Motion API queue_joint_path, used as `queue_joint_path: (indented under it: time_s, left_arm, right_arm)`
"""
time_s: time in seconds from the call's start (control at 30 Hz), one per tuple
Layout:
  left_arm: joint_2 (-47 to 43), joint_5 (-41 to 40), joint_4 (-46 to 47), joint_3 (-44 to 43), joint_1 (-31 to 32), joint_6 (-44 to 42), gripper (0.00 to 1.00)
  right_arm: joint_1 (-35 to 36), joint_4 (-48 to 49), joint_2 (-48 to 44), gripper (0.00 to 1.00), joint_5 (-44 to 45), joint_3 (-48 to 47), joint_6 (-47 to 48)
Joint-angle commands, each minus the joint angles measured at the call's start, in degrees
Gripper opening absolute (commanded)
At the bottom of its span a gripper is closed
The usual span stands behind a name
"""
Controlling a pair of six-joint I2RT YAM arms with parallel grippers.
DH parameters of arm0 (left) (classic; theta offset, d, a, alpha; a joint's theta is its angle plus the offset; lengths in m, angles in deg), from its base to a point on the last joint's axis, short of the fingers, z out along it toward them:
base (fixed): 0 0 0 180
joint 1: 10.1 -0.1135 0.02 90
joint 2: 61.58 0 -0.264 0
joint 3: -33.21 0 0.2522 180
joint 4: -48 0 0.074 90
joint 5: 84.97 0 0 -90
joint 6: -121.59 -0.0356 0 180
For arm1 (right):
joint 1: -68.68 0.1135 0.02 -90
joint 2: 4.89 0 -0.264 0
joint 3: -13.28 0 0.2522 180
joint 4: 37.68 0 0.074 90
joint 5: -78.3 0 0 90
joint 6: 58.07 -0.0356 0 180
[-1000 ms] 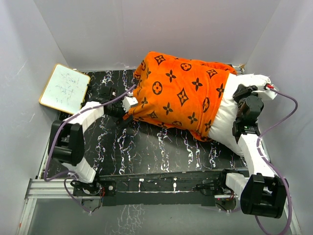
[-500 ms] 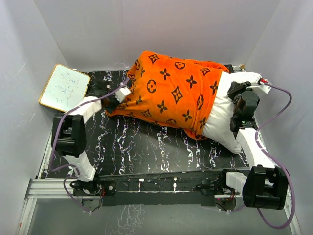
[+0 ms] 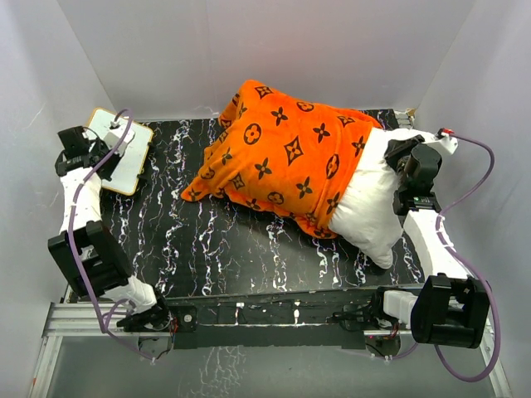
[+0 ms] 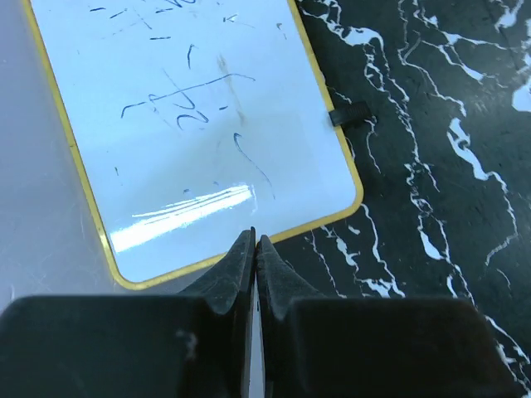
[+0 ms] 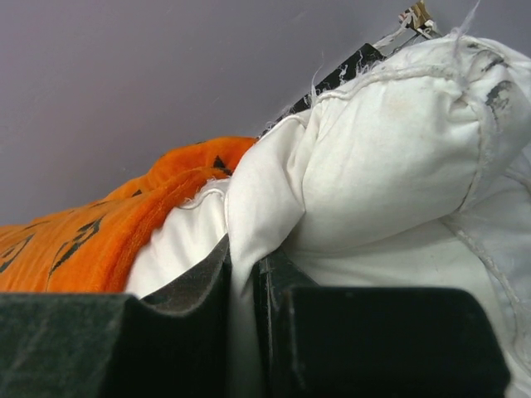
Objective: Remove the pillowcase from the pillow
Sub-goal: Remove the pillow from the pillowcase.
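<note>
I will next move my right gripper left in the top view, toward the table's middle, and let go of the pillow's white fold, as my left gripper is far away.
The orange pillowcase with dark brown motifs covers the left part of the white pillow, whose right end sticks out bare at the table's right. My right gripper is shut on a fold of the pillow's white fabric near its far right corner; orange plush shows to the left of it. My left gripper is shut with nothing in it, hovering over the near corner of the whiteboard, far left of the pillowcase. In the left wrist view its fingertips meet above the board's yellow edge.
A small whiteboard with a yellow frame and scribbles lies at the table's back left corner. The black marbled tabletop is enclosed by grey walls on three sides. A metal rail runs along the near edge.
My left gripper let go of the pillowcase's left edge, shut, and swung far left over the whiteboard. The pillowcase slid left, and the white pillow moved with it. The right gripper kept its grip.
</note>
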Motion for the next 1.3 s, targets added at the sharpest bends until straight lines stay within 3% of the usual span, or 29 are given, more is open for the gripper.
queue_joint_path:
  time_s: [0.0,0.03,0.07,0.13,0.2,0.33,0.43,0.57,0.7,0.97,1.13,1.27]
  left_arm:
    - [-5.3,7.8,-12.2,-0.9,0.7,-4.9,0.0]
    - [-6.8,10.8,-13.8,-0.4,1.4,-4.6,0.14]
    - [-8.2,12.6,-15.5,-0.2,3.2,-3.6,0.39]
    - [-10.2,14.9,-19.3,-1.3,9.0,-1.1,0.72]
    - [-11.7,15.0,-20.5,-3.6,16.1,3.9,0.84]
    - [-7.7,11.7,-20.0,-16.9,31.6,18.2,0.9]
    - [-0.5,8.6,-21.1,-30.5,39.6,26.4,0.93]
    - [10.9,4.8,-25.2,-47.7,48.9,32.4,0.93]
    - [17.6,1.0,-27.7,-56.6,56.8,34.4,0.92]
    - [17.6,-4.8,-25.6,-52.0,63.2,34.5,0.89]
    - [13.5,-17.4,-20.1,-41.7,63.9,29.2,0.84]
    - [9.3,-23.0,-16.6,-35.9,63.7,25.3,0.83]
  right_arm:
    - [0.8,3.7,-2.1,0.08,-4.6,-3.1,0.1]
    - [3.0,5.1,-2.4,0.08,-5.1,-2.5,1.0]
    - [5.1,8.2,-3.1,0.08,-6.3,-1.2,2.1]
    - [9.7,15.4,-4.6,0.08,-8.7,1.7,4.2]
    - [14.0,19.3,-6.2,0.08,-9.0,2.8,5.7]
    - [23.5,20.5,-8.4,0.08,-6.4,0.1,8.9]
    - [31.2,19.8,-9.8,0.08,-1.2,-1.1,12.0]
    - [42.9,17.7,-9.4,0.08,7.8,-1.4,15.3]
    - [51.3,15.4,-7.0,0.08,18.4,-0.5,16.9]
    - [54.2,13.5,-5.0,0.08,25.8,2.0,14.6]
    - [54.2,12.5,-5.1,0.08,28.3,2.5,14.6]
    - [54.2,11.1,-5.9,0.08,31.6,3.3,14.7]
